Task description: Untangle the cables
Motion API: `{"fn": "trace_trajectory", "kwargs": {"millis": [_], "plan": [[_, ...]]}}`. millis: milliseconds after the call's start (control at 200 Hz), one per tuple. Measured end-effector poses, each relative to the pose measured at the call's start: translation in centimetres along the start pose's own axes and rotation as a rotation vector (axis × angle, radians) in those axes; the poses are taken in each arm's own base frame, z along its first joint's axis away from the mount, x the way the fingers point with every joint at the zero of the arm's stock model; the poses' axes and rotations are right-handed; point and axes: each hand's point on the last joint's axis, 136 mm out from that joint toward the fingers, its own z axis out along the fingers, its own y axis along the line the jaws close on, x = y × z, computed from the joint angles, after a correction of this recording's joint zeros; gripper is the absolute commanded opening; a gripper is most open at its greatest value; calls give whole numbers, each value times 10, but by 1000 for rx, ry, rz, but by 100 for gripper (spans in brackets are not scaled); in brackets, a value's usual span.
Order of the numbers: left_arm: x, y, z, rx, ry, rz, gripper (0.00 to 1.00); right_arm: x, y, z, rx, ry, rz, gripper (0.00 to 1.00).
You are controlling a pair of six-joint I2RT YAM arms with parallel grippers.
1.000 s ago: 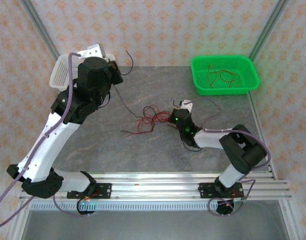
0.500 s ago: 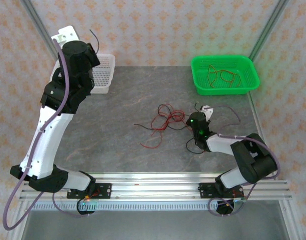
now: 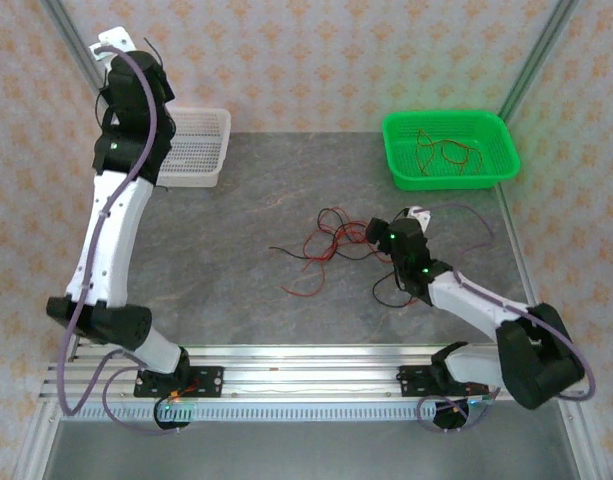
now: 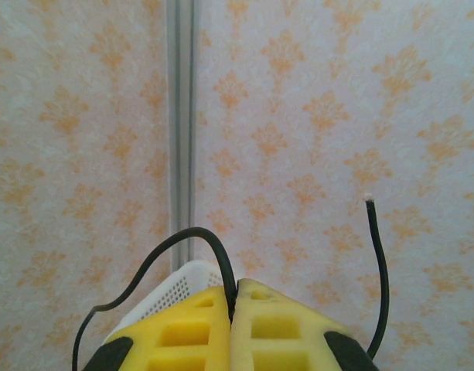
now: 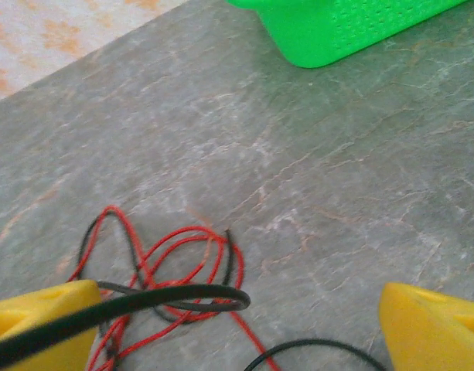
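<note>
Next, my raised left gripper tips its fingers downward, lowers them into the white perforated basket (image 3: 194, 148) (image 4: 172, 291) below and releases the single black cable there.
A small tangle of thin red and black cables (image 3: 324, 244) lies mid-table; in the right wrist view the tangle (image 5: 163, 259) sits just ahead of the fingers. My right gripper (image 3: 378, 232) hovers low at its right edge, jaws wide open (image 5: 237, 325). A black cable loop (image 5: 182, 296) drapes across the left fingertip (image 5: 43, 317). My left gripper (image 3: 142, 60) is raised high at the back left, shut on a single black cable (image 4: 230, 287) whose free end (image 4: 369, 202) sticks up. More cables (image 3: 444, 152) lie in the green basket (image 3: 401, 170).
A white perforated basket (image 3: 198, 176) stands at the back left, below the raised left arm; its corner (image 4: 175, 287) peeks from behind the left fingers. The green basket (image 5: 329, 39) is at the back right. Walls enclose the table.
My left arm rose up and back to the left, carrying the black cable free of the tangle. My right gripper went from shut to open and shifted right; the tangle slid right with it.
</note>
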Motion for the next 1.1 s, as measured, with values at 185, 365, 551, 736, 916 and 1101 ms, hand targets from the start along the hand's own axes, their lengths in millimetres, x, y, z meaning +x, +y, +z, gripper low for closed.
{"fn": "trace_trajectory", "kwargs": {"millis": [185, 365, 551, 736, 916, 1101], "plan": [[26, -7, 55, 9, 52, 21, 0, -12, 20, -39, -131, 8, 15, 95], [9, -14, 70, 49, 25, -10, 0, -16, 37, -78, -262, 18, 15, 94], [-50, -17, 47, 116, -81, -84, 0, -15, 34, -100, -296, 24, 18, 93], [-83, -7, 21, 138, -152, -123, 0, -8, 27, -102, -272, 54, 18, 93], [-72, -12, 31, 140, -163, -111, 0, -3, 25, -98, -257, 74, 20, 92], [1, -40, 80, 169, -98, -52, 0, -4, 25, -100, -260, 72, 44, 92]]}}
